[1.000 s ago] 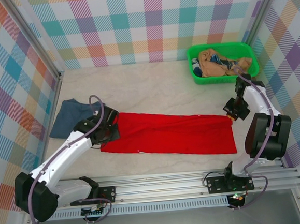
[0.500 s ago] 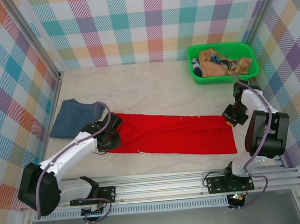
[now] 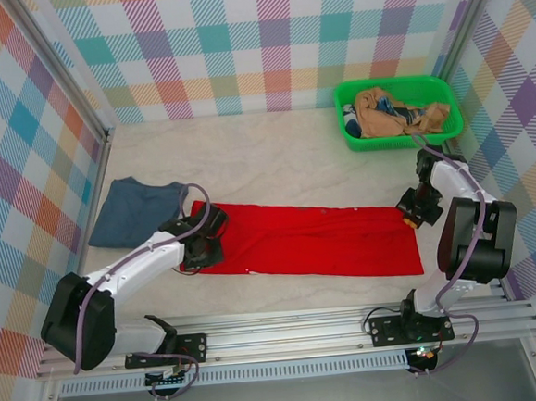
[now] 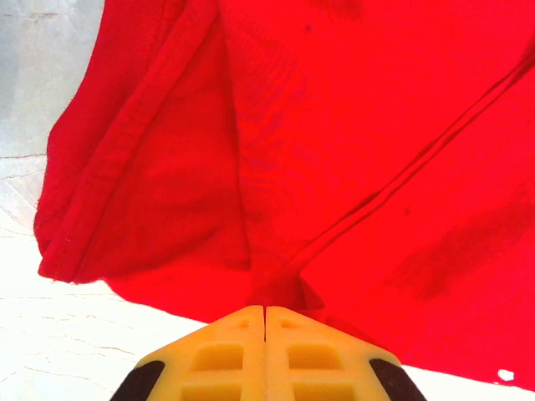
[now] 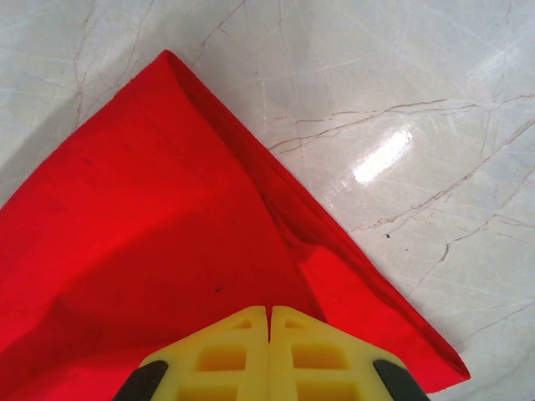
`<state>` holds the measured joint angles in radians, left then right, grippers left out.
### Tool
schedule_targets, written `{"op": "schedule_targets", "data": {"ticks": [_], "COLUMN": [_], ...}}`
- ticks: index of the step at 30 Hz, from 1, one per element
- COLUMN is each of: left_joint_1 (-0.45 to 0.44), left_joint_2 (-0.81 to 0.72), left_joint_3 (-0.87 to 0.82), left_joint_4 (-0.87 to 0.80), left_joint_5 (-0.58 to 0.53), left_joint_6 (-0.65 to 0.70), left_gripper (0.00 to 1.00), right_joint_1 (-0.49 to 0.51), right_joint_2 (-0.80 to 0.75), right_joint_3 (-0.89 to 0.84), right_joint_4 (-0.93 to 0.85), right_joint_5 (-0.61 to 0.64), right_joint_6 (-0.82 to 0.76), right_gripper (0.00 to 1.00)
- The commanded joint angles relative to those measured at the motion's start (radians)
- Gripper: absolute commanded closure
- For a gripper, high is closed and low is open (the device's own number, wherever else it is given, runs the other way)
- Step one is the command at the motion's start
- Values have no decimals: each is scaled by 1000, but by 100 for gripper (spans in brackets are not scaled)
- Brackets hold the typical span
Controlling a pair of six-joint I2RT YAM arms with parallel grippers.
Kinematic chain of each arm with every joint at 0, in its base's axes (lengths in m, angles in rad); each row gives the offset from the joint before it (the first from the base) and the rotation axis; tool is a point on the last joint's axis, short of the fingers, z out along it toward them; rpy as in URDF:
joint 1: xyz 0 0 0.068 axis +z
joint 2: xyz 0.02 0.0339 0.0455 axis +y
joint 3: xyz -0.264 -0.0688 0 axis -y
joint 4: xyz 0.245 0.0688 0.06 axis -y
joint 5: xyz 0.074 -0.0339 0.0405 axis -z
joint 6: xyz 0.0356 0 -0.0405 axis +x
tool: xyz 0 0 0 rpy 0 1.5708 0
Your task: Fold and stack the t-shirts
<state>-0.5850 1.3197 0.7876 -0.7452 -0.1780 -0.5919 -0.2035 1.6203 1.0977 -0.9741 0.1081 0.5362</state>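
Note:
The end of the folded red t-shirt is puckered, so the robot's left gripper will next pull the t-shirt's fold away from the right gripper and then let go of the fold.
A bright red t-shirt (image 3: 313, 243) lies folded into a long strip across the middle of the table. My left gripper (image 3: 206, 242) sits at its left end, shut on a bunched fold of the red cloth (image 4: 276, 288). My right gripper (image 3: 415, 209) is at the strip's far right corner, shut on the red cloth (image 5: 209, 251), whose corner spreads out over the marble top. The slate-blue t-shirt (image 3: 134, 209) lies neatly folded at the left, beside the left arm. No printed picture shows on the red shirt.
A green basket (image 3: 400, 136) with more crumpled clothes stands at the back right. Checked walls close in the table on three sides. The aluminium rail (image 3: 297, 333) carrying the arm bases runs along the near edge.
My left gripper has moved down, lowering the red shirt's left end toward the table, and the strip is about as long as before. The right gripper shifted slightly down and toward the front and has held there.

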Motion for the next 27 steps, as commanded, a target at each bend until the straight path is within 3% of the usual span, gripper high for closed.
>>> {"op": "schedule_targets", "data": {"ticks": [1,9,17,18,19,22,25,27], "left_joint_1": [-28,-33,-36,-36,-36,-36,-36,-19], "left_joint_2": [10,30,37,41,43,29,-3,1], "left_joint_3": [-13,1,-9,-6,3,61,150,203], "left_joint_4": [-15,-114,-86,-88,-93,-124,-161,-166], "left_joint_5": [-43,-150,-122,-123,-123,-114,-115,-103], "left_joint_6": [-26,-70,-70,-74,-81,-89,-93,-101], "left_gripper": [100,100,100,100,95,66,51,49], "right_joint_1": [-7,-7,-8,-8,-8,-9,-8,-7], "right_joint_2": [-36,-37,-54,-50,-42,-43,-111,-150], "right_joint_3": [8,41,-16,-34,-48,-57,-51,-35], "right_joint_4": [-24,-36,-30,-25,-23,-41,-47,-53], "right_joint_5": [26,43,39,38,35,47,87,93], "right_joint_6": [-15,-21,2,14,26,66,85,85], "right_gripper": [100,100,100,96,84,64,57,57]}}
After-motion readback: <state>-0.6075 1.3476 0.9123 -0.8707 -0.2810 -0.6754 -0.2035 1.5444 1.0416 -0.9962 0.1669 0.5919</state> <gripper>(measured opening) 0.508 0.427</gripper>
